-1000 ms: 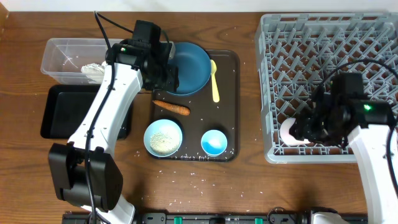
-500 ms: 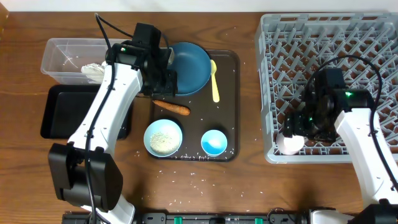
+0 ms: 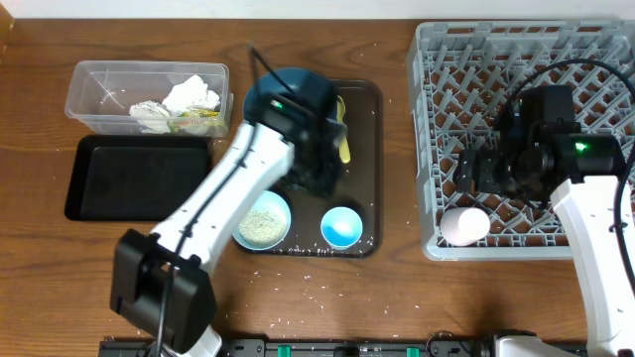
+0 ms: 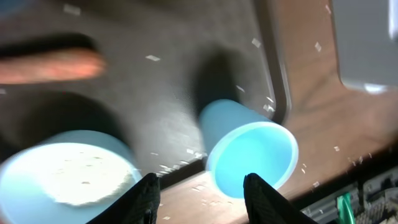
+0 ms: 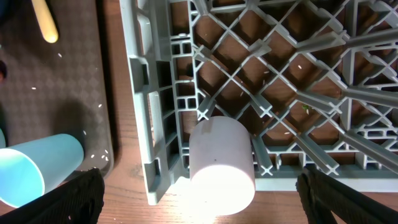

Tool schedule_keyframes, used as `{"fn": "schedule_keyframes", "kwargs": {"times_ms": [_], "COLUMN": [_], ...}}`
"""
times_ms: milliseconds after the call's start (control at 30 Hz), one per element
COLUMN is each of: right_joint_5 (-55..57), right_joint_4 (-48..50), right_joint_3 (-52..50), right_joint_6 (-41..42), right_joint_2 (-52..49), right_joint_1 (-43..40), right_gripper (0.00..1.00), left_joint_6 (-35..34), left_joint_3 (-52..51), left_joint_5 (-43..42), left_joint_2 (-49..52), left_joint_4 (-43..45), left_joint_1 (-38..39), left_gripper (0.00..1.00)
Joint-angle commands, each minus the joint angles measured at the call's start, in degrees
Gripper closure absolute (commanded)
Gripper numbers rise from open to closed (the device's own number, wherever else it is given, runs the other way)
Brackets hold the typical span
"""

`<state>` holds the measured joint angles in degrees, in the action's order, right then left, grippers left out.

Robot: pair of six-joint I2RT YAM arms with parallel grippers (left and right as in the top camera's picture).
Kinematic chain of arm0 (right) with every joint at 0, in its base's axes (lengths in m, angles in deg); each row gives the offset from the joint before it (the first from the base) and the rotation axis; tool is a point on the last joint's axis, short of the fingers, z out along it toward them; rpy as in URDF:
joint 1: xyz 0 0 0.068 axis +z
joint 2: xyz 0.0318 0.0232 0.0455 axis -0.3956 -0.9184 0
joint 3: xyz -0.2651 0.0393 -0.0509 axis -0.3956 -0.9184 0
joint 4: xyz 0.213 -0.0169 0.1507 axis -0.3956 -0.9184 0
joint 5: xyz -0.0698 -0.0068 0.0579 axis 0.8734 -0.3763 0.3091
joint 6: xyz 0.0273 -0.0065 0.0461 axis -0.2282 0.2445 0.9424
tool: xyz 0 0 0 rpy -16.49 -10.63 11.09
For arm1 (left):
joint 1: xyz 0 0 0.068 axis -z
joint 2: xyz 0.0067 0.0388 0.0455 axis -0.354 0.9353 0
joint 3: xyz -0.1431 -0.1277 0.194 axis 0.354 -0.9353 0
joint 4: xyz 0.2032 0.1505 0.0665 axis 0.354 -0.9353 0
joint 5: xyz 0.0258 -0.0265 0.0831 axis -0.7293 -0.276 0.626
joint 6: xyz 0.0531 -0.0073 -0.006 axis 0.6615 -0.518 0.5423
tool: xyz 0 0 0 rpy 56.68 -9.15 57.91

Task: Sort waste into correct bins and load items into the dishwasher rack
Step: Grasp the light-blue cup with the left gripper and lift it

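Note:
The opening of the empty cup has room for one fingertip, so the left gripper should next move down and back to put its fingers on both sides of the small light blue cup's rim (image 3: 323, 225), beside the rice-filled bowl.
My left gripper (image 3: 319, 174) is open and empty over the middle of the dark brown tray (image 3: 362, 119). In the left wrist view its fingers (image 4: 202, 199) frame the rice-filled light blue bowl (image 4: 62, 177) and the empty light blue cup (image 4: 252, 158), with the blurred carrot (image 4: 50, 62) above. My right gripper (image 3: 474, 171) is open wide (image 5: 199, 193) above the pale pink cup (image 5: 221, 165). The cup lies in the near-left corner of the grey rack (image 3: 526, 59). The dark blue bowl (image 3: 273, 94) and yellow spoon (image 3: 343, 139) are partly hidden by my left arm.
The clear tub (image 3: 99, 89) at far left holds crumpled napkins (image 3: 184, 104) with green scraps. The black tray (image 3: 129, 178) lies in front of it. Loose rice grains (image 3: 298, 288) dot the table near the front edge.
My left arm swung right from the dark blue bowl to the tray's middle, uncovering a napkin in the tub. My right gripper let go of the pink cup and drew back.

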<state>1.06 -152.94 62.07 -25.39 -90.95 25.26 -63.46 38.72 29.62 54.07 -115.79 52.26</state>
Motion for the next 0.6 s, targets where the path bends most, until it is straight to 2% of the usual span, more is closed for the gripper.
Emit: {"fn": "schedule_keyframes", "kwargs": {"times_ms": [0, 133, 400, 500, 567], "right_joint_5": [-0.5, -0.5, -0.5, -0.5, -0.5], "right_joint_4": [0.2, 0.2, 0.6, 0.6, 0.6], "right_joint_3": [0.9, 0.9, 0.9, 0.9, 0.9], "right_joint_6": [-0.3, -1.2, -1.7, -1.7, -1.7], "right_joint_2": [0.5, 0.5, 0.5, 0.5, 0.5], "right_joint_1": [1.1, 1.1, 1.1, 1.1, 1.1], "right_gripper": [0.03, 0.04, 0.05, 0.06, 0.06], "left_joint_6": [-3.9, -10.0, -13.4, -13.5, -13.5], "left_joint_3": [-3.1, -7.7, -15.3, -16.7, -16.8], "left_joint_5": [1.1, 5.3, 5.4, 5.4, 5.4], "left_joint_2": [0.5, 0.5, 0.5, 0.5, 0.5], "left_joint_4": [-0.1, 2.9, 10.1, 11.6, 12.1], "left_joint_1": [2.3, 3.7, 4.3, 4.3, 4.3], "left_gripper": [0.53, 0.53, 0.55, 0.71, 0.88]}}
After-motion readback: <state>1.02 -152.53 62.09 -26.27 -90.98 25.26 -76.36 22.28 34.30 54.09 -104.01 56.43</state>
